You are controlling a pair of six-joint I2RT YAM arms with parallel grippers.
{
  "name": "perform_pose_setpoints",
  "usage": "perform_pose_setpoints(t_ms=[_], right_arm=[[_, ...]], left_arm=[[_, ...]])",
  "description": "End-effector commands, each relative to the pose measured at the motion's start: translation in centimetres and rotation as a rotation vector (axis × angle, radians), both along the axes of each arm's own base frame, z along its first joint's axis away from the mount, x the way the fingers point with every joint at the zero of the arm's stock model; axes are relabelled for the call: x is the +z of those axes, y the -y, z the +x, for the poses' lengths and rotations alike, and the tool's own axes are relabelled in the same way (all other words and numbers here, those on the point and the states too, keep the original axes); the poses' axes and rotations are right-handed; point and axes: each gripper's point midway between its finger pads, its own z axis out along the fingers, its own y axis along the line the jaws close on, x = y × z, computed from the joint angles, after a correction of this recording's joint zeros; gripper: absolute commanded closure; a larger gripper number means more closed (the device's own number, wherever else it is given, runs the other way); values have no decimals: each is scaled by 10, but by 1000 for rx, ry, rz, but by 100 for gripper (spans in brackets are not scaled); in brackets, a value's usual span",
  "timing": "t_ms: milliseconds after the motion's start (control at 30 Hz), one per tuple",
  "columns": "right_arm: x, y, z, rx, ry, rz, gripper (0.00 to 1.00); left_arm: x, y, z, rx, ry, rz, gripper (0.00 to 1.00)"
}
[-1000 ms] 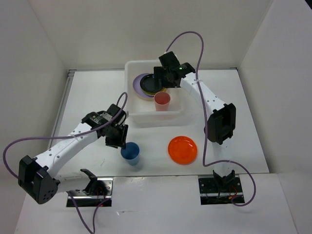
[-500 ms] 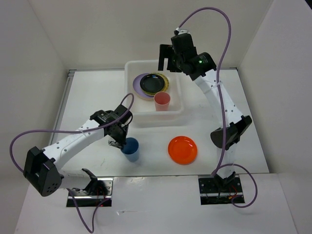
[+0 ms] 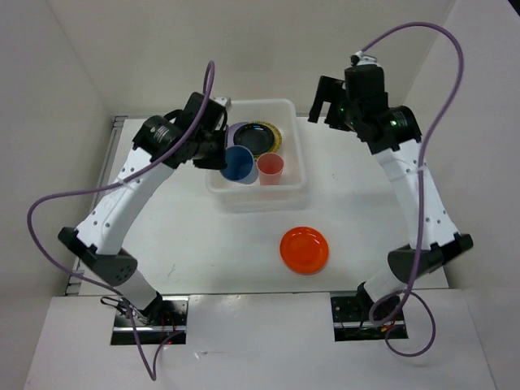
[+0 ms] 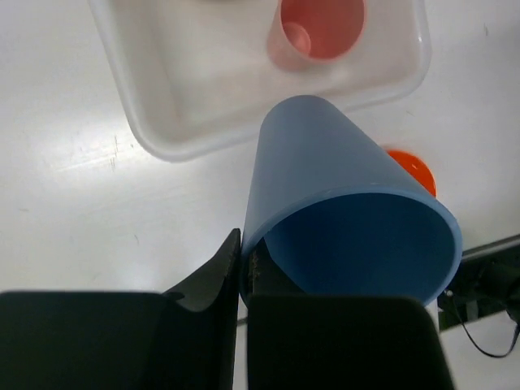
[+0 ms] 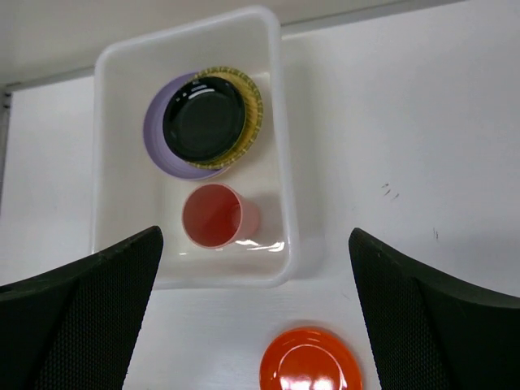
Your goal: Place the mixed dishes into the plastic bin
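My left gripper will next go down and outward to the bare bin bottom (image 4: 205, 58) beside the pink-red cup and let go of the blue cup's rim, because that part of the bottom is below and outward.
My left gripper (image 3: 223, 157) is shut on the rim of the blue cup (image 3: 237, 163) and holds it tilted above the front left of the plastic bin (image 3: 260, 197). In the left wrist view the fingers pinch the cup (image 4: 349, 211) wall at the gripper (image 4: 244, 272). Inside the bin are the pink-red cup (image 5: 213, 215), upright, and a stack with the black plate (image 5: 205, 119) on the tan woven plate (image 5: 253, 114) and the lilac plate (image 5: 154, 130). The orange plate (image 3: 305, 249) lies on the table in front of the bin. My right gripper (image 3: 327, 101) is open and empty, high and right of the bin. Peach and lime plates do not show.
White walls enclose the table on the left, back and right. The bin's rim (image 5: 280, 162) stands above the tabletop. Purple cables loop over both arms. The orange plate also shows in the right wrist view (image 5: 310, 361) and in the left wrist view (image 4: 410, 166).
My left gripper closed on the blue cup, lifted it off the table and carried it back over the bin. My right arm rose and swung right, away from the bin.
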Motion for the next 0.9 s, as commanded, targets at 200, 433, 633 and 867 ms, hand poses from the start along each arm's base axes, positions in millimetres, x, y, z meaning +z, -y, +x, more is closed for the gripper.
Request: perform_pose_setpoints(t_ms=[200, 433, 633, 867], right_arm=[[-13, 33, -28, 6, 35, 44, 0], [-49, 30, -40, 39, -38, 60, 0], [-49, 32, -42, 31, -37, 55, 0], [-51, 32, -43, 31, -45, 53, 0]], left_arm=[[-13, -35, 86, 98, 10, 138, 100], [-54, -42, 130, 136, -54, 141, 100], [-102, -35, 144, 112, -144, 157, 100], [-135, -29, 148, 98, -187, 157, 100]])
